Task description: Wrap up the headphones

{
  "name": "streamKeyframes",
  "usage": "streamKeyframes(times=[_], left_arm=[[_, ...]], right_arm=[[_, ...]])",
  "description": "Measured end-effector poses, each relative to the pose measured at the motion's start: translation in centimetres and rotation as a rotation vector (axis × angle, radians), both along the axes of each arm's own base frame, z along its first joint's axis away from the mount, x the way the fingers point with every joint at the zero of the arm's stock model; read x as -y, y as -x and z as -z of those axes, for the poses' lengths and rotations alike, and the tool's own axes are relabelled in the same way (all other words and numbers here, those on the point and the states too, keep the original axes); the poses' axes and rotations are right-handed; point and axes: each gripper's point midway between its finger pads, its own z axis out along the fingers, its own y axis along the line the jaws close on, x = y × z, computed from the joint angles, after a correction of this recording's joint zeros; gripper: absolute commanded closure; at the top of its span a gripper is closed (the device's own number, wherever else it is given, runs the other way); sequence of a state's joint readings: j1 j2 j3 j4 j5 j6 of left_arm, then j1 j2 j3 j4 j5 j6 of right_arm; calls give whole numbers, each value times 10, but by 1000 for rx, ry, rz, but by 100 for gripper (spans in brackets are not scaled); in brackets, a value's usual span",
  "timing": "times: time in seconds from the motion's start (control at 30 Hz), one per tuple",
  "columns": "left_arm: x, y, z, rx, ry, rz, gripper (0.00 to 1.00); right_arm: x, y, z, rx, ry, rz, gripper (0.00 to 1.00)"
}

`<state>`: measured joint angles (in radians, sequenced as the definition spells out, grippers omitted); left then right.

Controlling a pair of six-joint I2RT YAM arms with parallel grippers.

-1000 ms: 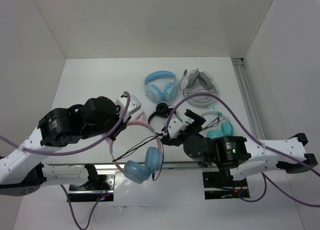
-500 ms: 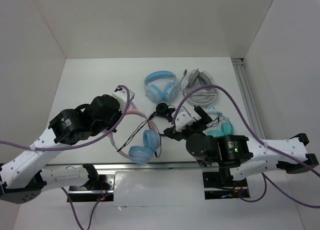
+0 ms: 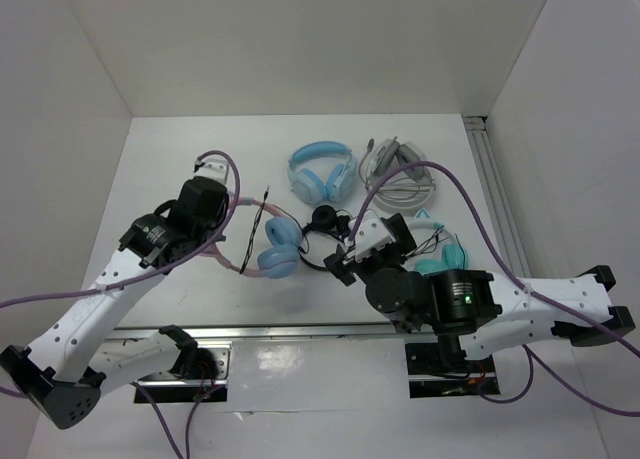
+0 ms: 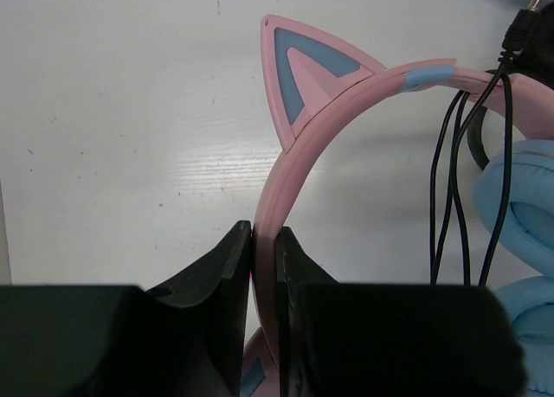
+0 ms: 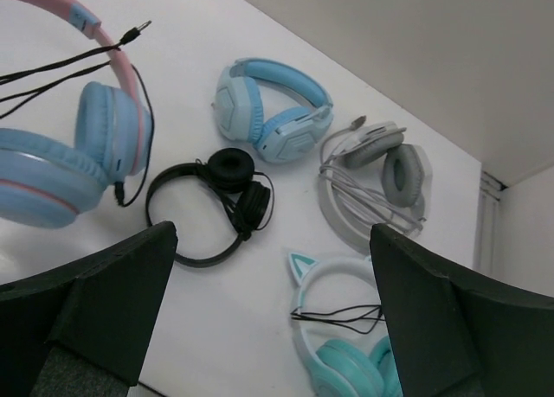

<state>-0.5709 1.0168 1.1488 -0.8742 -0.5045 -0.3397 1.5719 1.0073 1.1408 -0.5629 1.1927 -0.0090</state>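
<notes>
The cable (image 4: 450,181) already spans the headband, so I will move my left gripper left in the top view and down and release the headphones on the bare tabletop.
The headphones (image 3: 272,251), a pair with a pink cat-ear headband (image 4: 299,146) and light blue ear cups (image 5: 102,129), hang in the air left of the table's centre. My left gripper (image 4: 264,238) is shut on the headband just below the cat ear. The thin black cable (image 4: 450,181) runs in a few strands across the headband, and its jack plug (image 4: 526,30) sticks out free. My right gripper (image 5: 273,284) stands wide open to the right of the ear cups, above the table, with nothing between its fingers.
Small black headphones (image 5: 216,202) lie just right of the pink pair. An all-blue pair (image 3: 322,171) and a grey pair with its wound cord (image 3: 400,177) sit at the back. A teal pair with a white cat-ear headband (image 5: 346,354) lies under the right arm.
My left arm has carried the headphones from over the front edge back and left above the table. The right gripper has opened a little wider and stayed nearly in place.
</notes>
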Motion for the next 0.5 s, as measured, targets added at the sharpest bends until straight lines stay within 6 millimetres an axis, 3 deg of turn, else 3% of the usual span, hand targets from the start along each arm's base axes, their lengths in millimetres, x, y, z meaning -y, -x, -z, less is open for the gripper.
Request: streamKeyframes(times=[0.23,0.4,0.5], left_arm=[[-16,-13,0,35,48,-131,100],[-34,-20,20,15,77,-247,100],[-45,-24,26,-4,103,-302,100]], right_arm=[[3,5,-7,-59,-158,-24,0],[4,14,-16,-132,-327,-85,0],[17,22,-25,-175,-472,-154,0]])
